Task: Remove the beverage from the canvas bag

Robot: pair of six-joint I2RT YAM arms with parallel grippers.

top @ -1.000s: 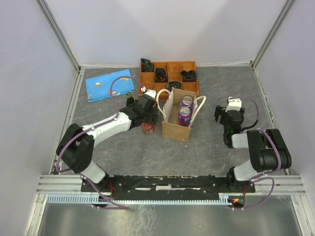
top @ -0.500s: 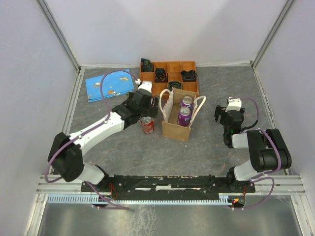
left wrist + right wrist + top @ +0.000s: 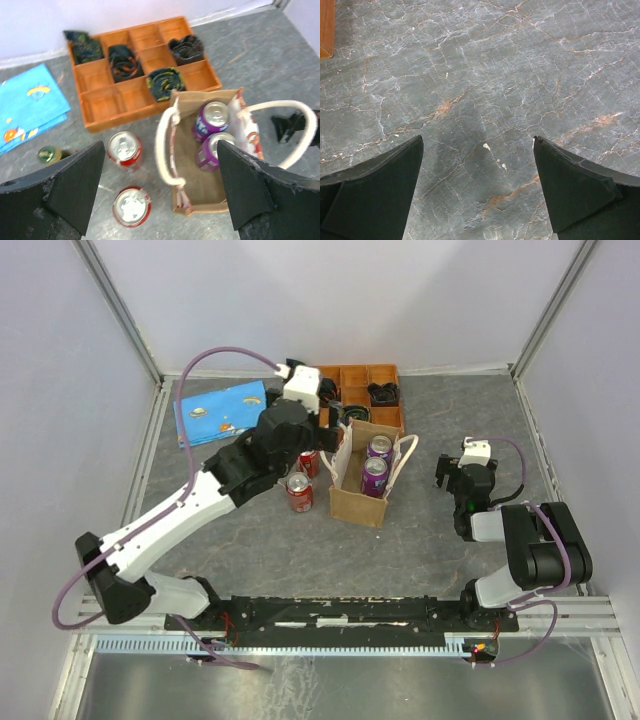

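Note:
My left gripper needs to move across and down onto the nearer purple can (image 3: 219,143) next, because the can stands below the gripper and to its right in the top view.
The tan canvas bag (image 3: 358,490) with cream loop handles stands upright mid-table. It holds two purple cans (image 3: 375,472), also seen in the left wrist view (image 3: 214,149). Two red cans (image 3: 300,492) stand on the table just left of the bag, and both show in the left wrist view (image 3: 131,206). My left gripper (image 3: 303,440) is open and empty, raised high above the red cans and the bag's left edge (image 3: 200,172). My right gripper (image 3: 447,472) is open and empty, low over bare table right of the bag.
An orange compartment tray (image 3: 352,373) with rolled dark items sits behind the bag. A blue cloth (image 3: 218,412) lies at the back left. A green-capped bottle (image 3: 49,154) stands left of the red cans. Metal rails edge the table.
My left gripper was down at a red can left of the bag. It has opened, risen and moved back towards the tray, leaving the can standing. The right arm has not moved.

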